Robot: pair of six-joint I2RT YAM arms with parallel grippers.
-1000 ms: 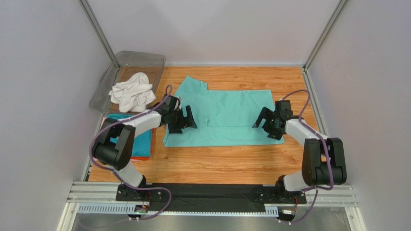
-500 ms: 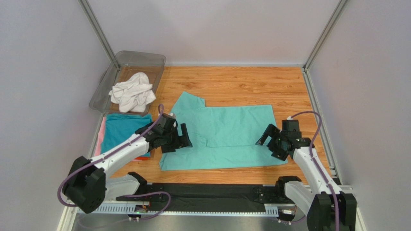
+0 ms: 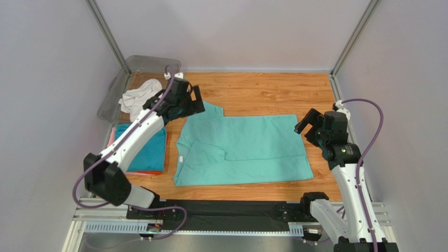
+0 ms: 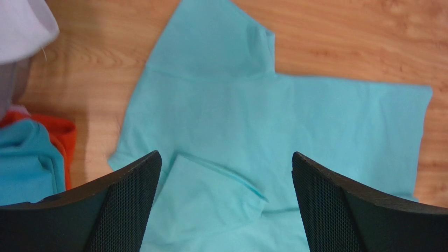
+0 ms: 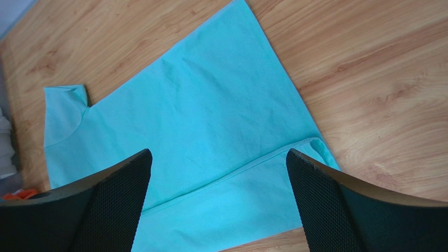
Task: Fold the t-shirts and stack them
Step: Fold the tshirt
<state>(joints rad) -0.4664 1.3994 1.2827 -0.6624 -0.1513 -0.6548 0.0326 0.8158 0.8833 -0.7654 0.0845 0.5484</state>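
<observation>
Next, the left gripper reaches outward and lowers onto the far sleeve's hem, as that hem lies below and outward of my raised left gripper.
A mint green t-shirt lies flat on the wooden table, its near long edge folded over and one sleeve sticking out at the far left. It fills the left wrist view and the right wrist view. My left gripper is open and empty, raised over the shirt's far left sleeve. My right gripper is open and empty, raised by the shirt's right edge. A white t-shirt lies crumpled in the bin. A folded teal-blue t-shirt tops a stack with pink and orange cloth under it.
A clear plastic bin stands at the far left corner. The folded stack lies left of the green shirt. Metal frame posts rise at the back corners, and grey walls close in both sides.
Both grippers have lifted off the green shirt and moved away from me, the left one toward the far left sleeve. The shirt's near edge now lies folded over.
</observation>
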